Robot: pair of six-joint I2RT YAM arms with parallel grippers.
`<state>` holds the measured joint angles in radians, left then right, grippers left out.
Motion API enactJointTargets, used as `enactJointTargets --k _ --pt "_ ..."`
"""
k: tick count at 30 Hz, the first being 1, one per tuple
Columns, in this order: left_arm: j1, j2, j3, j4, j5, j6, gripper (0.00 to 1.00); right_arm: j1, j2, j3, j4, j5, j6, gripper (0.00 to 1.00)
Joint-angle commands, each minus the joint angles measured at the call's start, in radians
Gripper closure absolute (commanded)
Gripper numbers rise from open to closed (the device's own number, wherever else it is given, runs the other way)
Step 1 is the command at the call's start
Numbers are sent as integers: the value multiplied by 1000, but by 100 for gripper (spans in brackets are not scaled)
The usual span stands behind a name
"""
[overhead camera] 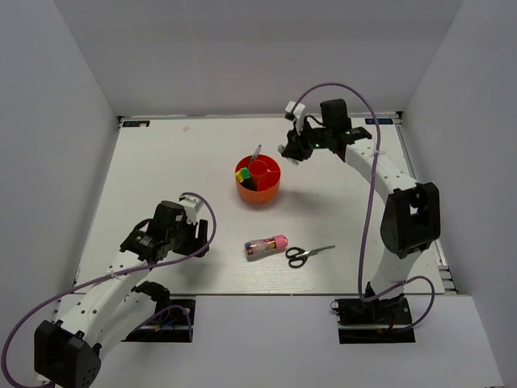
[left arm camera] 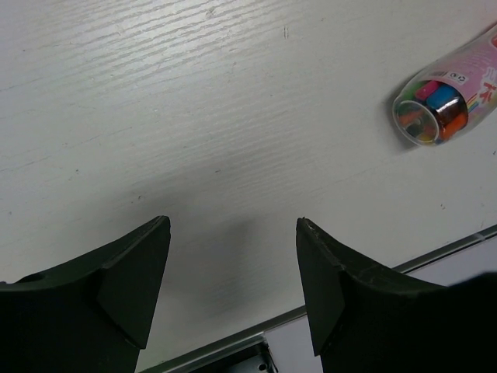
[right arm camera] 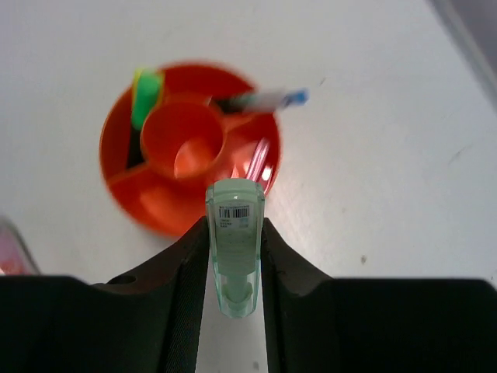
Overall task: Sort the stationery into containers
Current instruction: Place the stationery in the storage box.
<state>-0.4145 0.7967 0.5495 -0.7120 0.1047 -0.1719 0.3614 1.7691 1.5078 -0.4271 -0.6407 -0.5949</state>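
The organiser is to the left in the top view, so next I will move my right gripper that way, tilt over the organiser's far section [overhead camera: 269,164] [right arm camera: 253,159] and let go.
The round orange-red organiser [overhead camera: 262,196] stands mid-table. In the right wrist view its ring [right arm camera: 155,210] holds a green-capped marker [right arm camera: 146,97], a thin pen [right arm camera: 260,99] and a pink tube [right arm camera: 258,159]. My right gripper [right arm camera: 234,225] hovers just right of and behind the organiser [overhead camera: 291,149], shut on a pale green tube [right arm camera: 234,241] with a barcode label. A clear pink-capped tube [overhead camera: 266,246] [left arm camera: 443,101] and black-handled scissors [overhead camera: 307,254] lie on the table nearer the front. My left gripper [left arm camera: 233,225] is open and empty, low over the table at front left [overhead camera: 194,234], left of the clear tube.
White walls enclose the table on three sides. The table's front edge, with a metal strip [left arm camera: 233,334], runs just under the left gripper. A purple cable [overhead camera: 367,186] loops along the right arm.
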Motion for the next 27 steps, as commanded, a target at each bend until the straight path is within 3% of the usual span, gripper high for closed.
enactJointTargets --k 1,7,11,14,21,27 --pt "5 -1 21 -7 -20 12 24 2 74 87 336 -50 483 100" --pt "5 16 23 -10 -30 15 24 -4 191 71 680 -99 808 100" --pt "2 35 26 -9 -30 15 24 -7 283 31 1016 -148 1085 100" --pt "3 41 24 -15 -37 17 24 -9 340 20 1146 -184 1193 100" --pt "2 49 24 -14 -43 20 24 -29 415 -4 1313 -281 1274 100" --pt "3 58 27 -15 -37 20 24 -53 441 -23 1340 -309 1270 100"
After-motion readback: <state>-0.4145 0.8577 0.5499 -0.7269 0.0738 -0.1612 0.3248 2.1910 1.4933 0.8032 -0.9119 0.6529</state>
